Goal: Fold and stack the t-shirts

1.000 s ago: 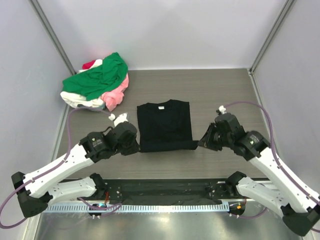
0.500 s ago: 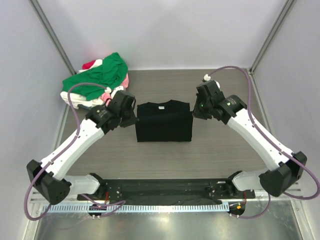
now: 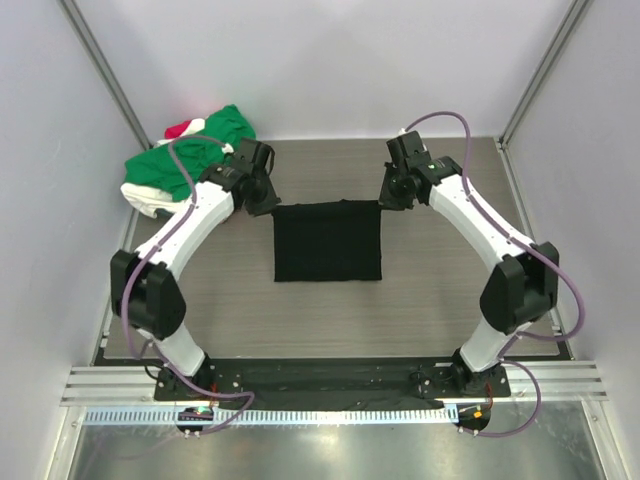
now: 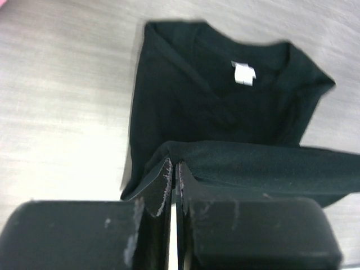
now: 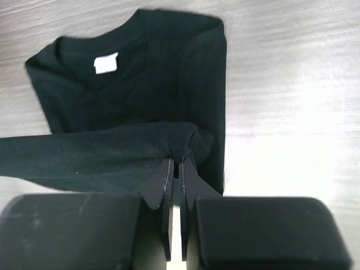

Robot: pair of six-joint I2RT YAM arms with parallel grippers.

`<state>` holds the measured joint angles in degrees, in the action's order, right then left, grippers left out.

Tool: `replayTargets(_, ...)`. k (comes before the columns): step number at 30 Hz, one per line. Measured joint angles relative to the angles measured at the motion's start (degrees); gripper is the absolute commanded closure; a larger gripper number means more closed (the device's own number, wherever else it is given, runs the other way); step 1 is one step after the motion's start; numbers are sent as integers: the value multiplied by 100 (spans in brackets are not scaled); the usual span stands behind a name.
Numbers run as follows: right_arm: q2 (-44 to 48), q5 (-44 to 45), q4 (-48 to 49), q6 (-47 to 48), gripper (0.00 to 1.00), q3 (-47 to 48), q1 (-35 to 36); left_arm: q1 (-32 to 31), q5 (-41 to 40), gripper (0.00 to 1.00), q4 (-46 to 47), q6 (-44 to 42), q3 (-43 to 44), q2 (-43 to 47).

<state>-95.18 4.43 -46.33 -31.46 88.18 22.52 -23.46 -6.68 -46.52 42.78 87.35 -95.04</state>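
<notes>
The collar and white tag [image 4: 244,73] lie uncovered, so my right gripper needs to carry its corner outward and down toward the collar to let it go.
The black t-shirt [image 3: 328,242] lies in the middle of the table, its near half lifted and folded over toward the collar. My left gripper [image 3: 268,205] is shut on the folded edge at the shirt's far left corner, and my right gripper [image 3: 386,198] is shut on it at the far right corner. In the left wrist view the gripper [image 4: 174,169] pinches black cloth below the collar and white tag [image 4: 244,73]. In the right wrist view the gripper [image 5: 180,163] pinches black cloth near the tag [image 5: 106,63]. A pile with the green shirt [image 3: 190,160], red shirt [image 3: 180,129] and white shirt [image 3: 145,197] sits at the far left.
The table is a grey wood-grain surface [image 3: 440,290] enclosed by pale walls with metal corner posts [image 3: 535,75]. The shirt pile lies close beside my left arm. A black rail with the arm bases [image 3: 330,380] runs along the near edge.
Both grippers have carried the black shirt's near edge away from the arm bases to the far edge, folding the shirt in half. Both arms are now stretched far out.
</notes>
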Motion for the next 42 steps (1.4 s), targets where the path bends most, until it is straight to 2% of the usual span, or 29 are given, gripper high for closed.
replayTargets(6,-1075,-188,81,160,99,721,-203,374,275,98,-94,-146,1034,-1285)
replayTargets(7,-1294,-210,103,170,99,903,-238,450,341,93,-188,-166,1386,-1624)
replayTargets(8,-1602,-229,83,177,99,1161,-286,514,391,84,-229,-195,1731,-1945)
replayTargets(9,-1853,-236,76,179,94,1388,-326,592,450,78,-260,-256,2127,-2326)
replayTargets(10,-2146,-227,59,175,84,1672,-367,664,511,72,-367,-295,2520,-2669)
replayTargets(11,-2474,-210,-61,146,75,2011,-420,750,601,61,-498,-339,3049,-3123)
replayTargets(12,-2833,-197,-122,107,54,2374,-481,839,695,56,-619,-407,3650,-3585)
replayTargets(13,-3121,-157,-273,57,46,2739,-527,938,833,53,-750,-452,4369,-4122)
replayTargets(15,-3670,-107,-474,-4,40,3460,-599,1060,1027,49,-1228,-490,5895,-5139)
replayTargets(16,-3794,-79,-551,-42,40,3641,-625,1108,1088,48,-1322,-507,6258,-5381)
replayTargets(17,-3829,-44,-614,-76,39,3696,-649,1156,1143,46,-1394,-540,6255,-5460)
replayTargets(19,-3703,98,-752,-166,38,3602,-656,1187,1202,41,-1384,-573,5449,-5042)
replayTargets(23,-2492,210,-420,-310,38,2109,-389,1097,1285,41,-1025,-566,2767,-3126)
replayTargets(26,-1451,-9,-59,-437,39,990,15,1001,1338,42,-918,-564,1886,-1825)
replayTargets(29,-835,-361,407,-562,47,197,450,905,1386,43,-632,-577,1261,-804)
replayTargets(33,-778,-938,1248,-699,54,-868,667,807,1397,43,-463,-590,173,234)
replayTargets(36,-1005,-1134,1502,-741,60,-1478,597,789,1384,43,-466,-623,-702,763)
replayTargets(42,-1200,-1244,1934,-734,62,-1904,422,789,1303,43,-518,-710,-1923,1661)
